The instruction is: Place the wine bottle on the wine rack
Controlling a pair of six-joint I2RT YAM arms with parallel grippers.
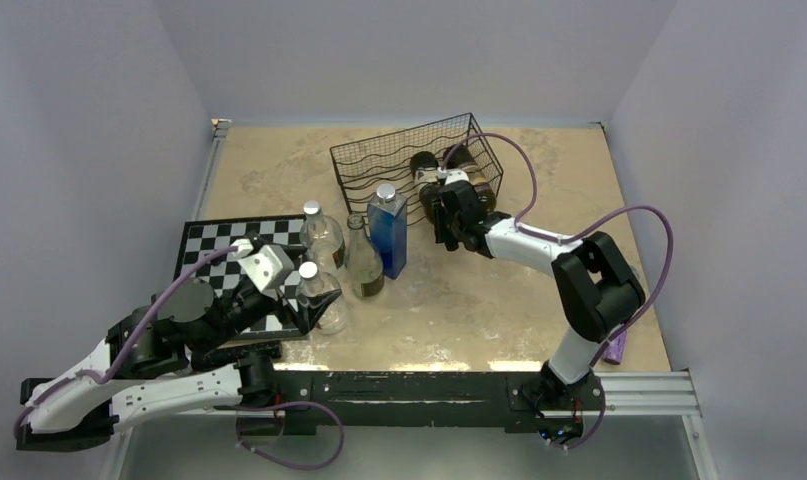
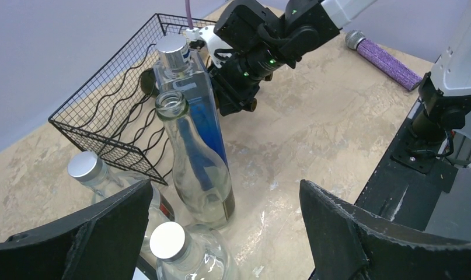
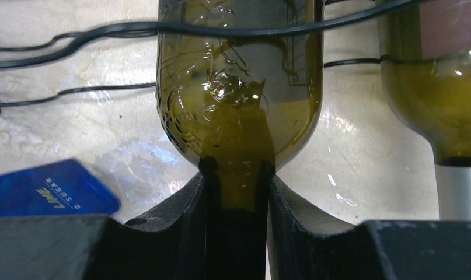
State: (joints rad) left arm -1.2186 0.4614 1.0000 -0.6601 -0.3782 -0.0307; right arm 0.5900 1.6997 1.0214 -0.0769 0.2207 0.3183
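The bottle's body is already between the rack's wires. My right gripper will next slide the bottle slightly outward, deeper under the near wire, and let go of the bottle's neck.
A dark green wine bottle [image 3: 239, 87] lies with its body inside the black wire wine rack [image 1: 399, 150], under the rack's wire [image 3: 104, 29]. My right gripper [image 3: 237, 184] is shut on its neck, at the rack's near right side [image 1: 442, 203]. To its right a second green bottle [image 3: 437, 87] with a silver-capped neck rests in the rack. My left gripper [image 2: 224, 233] hangs wide open over the clear bottles, holding nothing; from above it sits near the chessboard's right edge [image 1: 314, 315].
A clear silver-capped bottle [image 2: 168, 240], an open-necked clear bottle [image 2: 198, 169] and a blue square bottle [image 2: 189, 87] stand between the chessboard [image 1: 214, 245] and the rack. A purple object [image 2: 384, 58] lies at the table's near right.
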